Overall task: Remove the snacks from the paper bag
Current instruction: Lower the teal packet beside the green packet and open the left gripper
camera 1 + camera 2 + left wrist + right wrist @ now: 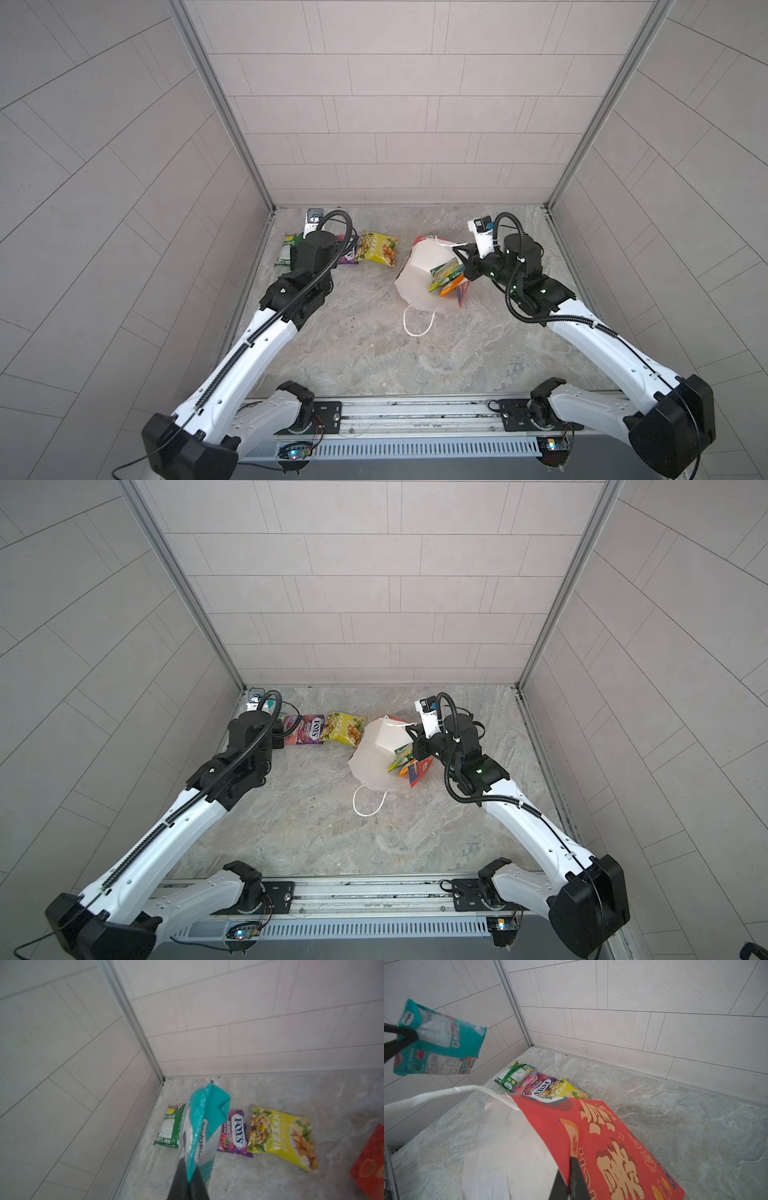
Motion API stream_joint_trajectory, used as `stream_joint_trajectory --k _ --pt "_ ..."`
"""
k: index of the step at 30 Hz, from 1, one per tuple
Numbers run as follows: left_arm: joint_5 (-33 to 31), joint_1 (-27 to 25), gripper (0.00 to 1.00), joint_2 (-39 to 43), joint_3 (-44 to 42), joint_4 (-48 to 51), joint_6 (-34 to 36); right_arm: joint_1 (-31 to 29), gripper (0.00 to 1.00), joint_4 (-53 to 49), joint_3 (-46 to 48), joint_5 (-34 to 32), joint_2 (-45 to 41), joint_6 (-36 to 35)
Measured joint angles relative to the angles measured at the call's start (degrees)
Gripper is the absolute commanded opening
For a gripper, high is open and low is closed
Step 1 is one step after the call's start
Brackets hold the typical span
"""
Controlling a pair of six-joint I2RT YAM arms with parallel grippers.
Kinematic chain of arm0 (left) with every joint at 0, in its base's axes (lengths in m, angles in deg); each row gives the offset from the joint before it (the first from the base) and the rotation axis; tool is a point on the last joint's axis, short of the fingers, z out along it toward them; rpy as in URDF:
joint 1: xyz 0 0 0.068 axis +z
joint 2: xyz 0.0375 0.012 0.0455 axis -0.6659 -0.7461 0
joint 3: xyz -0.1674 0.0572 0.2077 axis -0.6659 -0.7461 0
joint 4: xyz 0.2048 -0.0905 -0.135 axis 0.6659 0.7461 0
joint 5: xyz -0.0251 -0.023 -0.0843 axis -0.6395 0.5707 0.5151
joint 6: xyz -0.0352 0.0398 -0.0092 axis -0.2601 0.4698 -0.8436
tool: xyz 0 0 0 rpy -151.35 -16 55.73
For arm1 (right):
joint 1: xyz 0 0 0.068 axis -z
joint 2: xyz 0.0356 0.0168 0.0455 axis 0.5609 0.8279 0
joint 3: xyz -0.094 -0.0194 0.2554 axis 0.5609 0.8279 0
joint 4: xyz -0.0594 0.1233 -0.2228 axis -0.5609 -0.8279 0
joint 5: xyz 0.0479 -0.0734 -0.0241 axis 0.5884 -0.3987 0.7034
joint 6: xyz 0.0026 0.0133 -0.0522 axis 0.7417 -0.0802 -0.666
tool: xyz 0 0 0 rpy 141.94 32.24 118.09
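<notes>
The tabletop below is bare on the green packet's near side, so my left gripper should next lower the teal packet (199, 1132) there and release it.
My left gripper (190, 1176) is shut on the lower edge of a teal snack packet (199, 1132) and holds it in the air near the back left corner; the right wrist view shows this packet (440, 1041) too. Flat on the table in a row lie a green packet (169, 1128), a purple FOX'S packet (234, 1132) and a yellow packet (282, 1136). The red paper bag (612, 1147) leans with its white inside (415, 274) open. My right gripper (570, 1159) is shut on its rim. A yellow-green packet (446, 272) and an orange one (451, 289) sit inside.
One white cord handle (417, 324) trails onto the table in front of the bag; another (436, 1095) arches over its mouth. Tiled walls enclose the table on three sides, and the left wall (83, 1084) runs close beside the packet row. A metal rail (415, 411) runs along the front edge.
</notes>
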Motion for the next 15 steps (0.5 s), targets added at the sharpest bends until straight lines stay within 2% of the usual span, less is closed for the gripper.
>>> stream_joint_trajectory --k 3,9,15 --pt "-1.07 2.45 0.00 -2.58 -5.03 -1.60 -1.77 0.00 0.00 0.11 0.00 0.15 0.04 0.22" --pt "-5.99 4.20 0.00 -7.56 -7.96 -3.28 -1.60 0.00 0.00 0.11 0.00 0.46 0.11 0.26" --pt "-10.05 5.55 0.00 -11.06 -12.28 -7.52 1.70 0.00 0.00 0.17 0.20 0.28 0.09 0.24"
